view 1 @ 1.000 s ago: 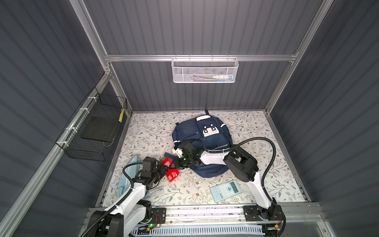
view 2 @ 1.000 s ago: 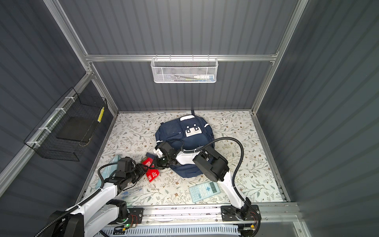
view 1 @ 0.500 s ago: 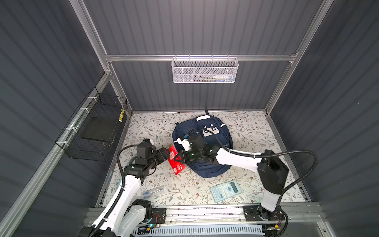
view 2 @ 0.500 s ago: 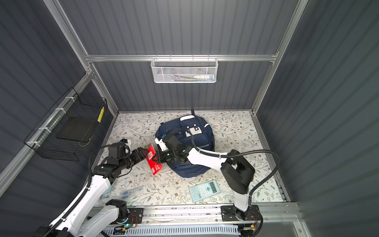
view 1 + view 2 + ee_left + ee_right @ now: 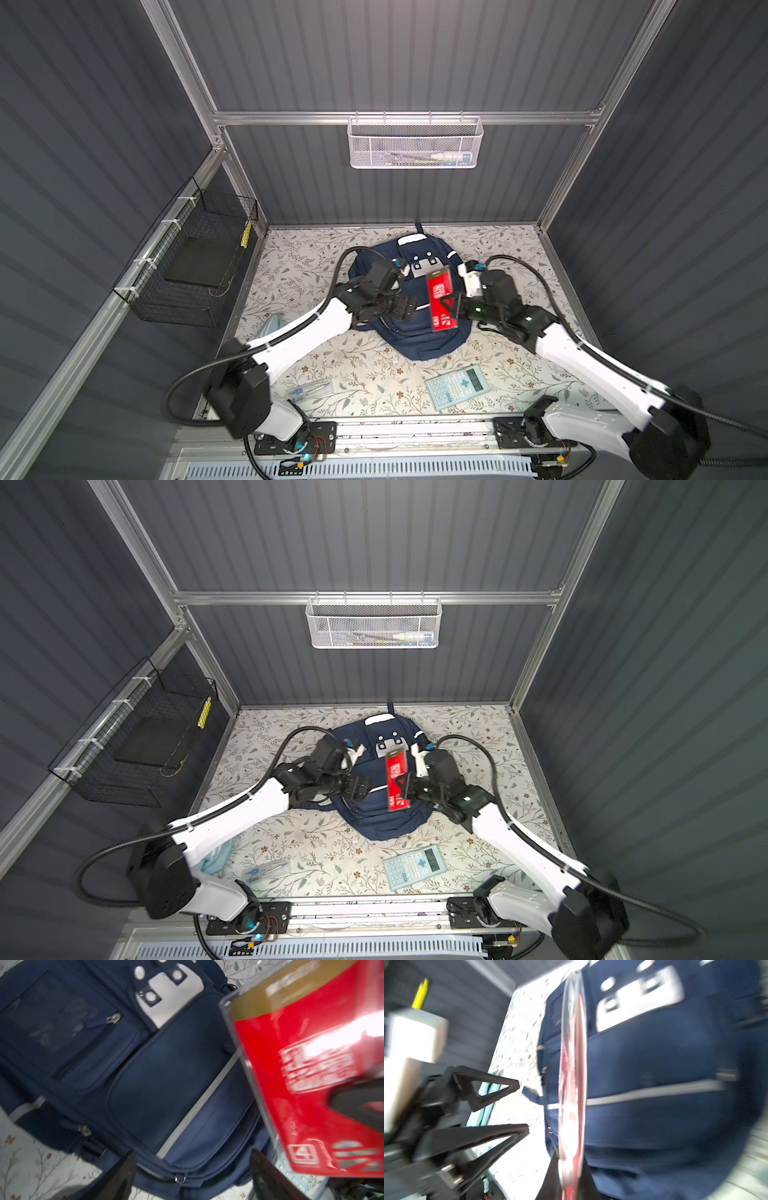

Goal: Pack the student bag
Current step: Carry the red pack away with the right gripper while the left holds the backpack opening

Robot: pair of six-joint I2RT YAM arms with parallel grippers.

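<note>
The student bag lies below my right gripper, so next that gripper will move down, slide the red package in under the student bag's front panel (image 5: 419, 324) (image 5: 652, 1062) and release it.
The student bag (image 5: 419, 345) (image 5: 374, 825), navy with white stripe trim, lies flat on the floral table, its pockets facing up. A flat red package (image 5: 441, 303) (image 5: 397, 781) in clear plastic hangs above the bag's front. My right gripper (image 5: 451, 305) (image 5: 405, 785) is shut on the package's edge, and in the right wrist view (image 5: 571, 1167) it clamps the thin red package (image 5: 572, 1064) edge-on. My left gripper (image 5: 409, 309) (image 5: 359, 789) is open just left of the package, holding nothing. In the left wrist view its jaws (image 5: 192, 1159) are spread over the bag (image 5: 166, 1076), with the package (image 5: 311, 1084) beside them.
A pale blue calculator (image 5: 457, 386) and a clear case of drawing tools (image 5: 309, 390) lie near the front edge. A light-blue pouch (image 5: 270, 326) sits under the left arm. A black wire basket (image 5: 195, 266) hangs on the left wall, a white mesh basket (image 5: 415, 143) on the back wall.
Both grippers met at the red package left of the bag. The left gripper has let go and opened. The right gripper has carried the package rightward, over the bag.
</note>
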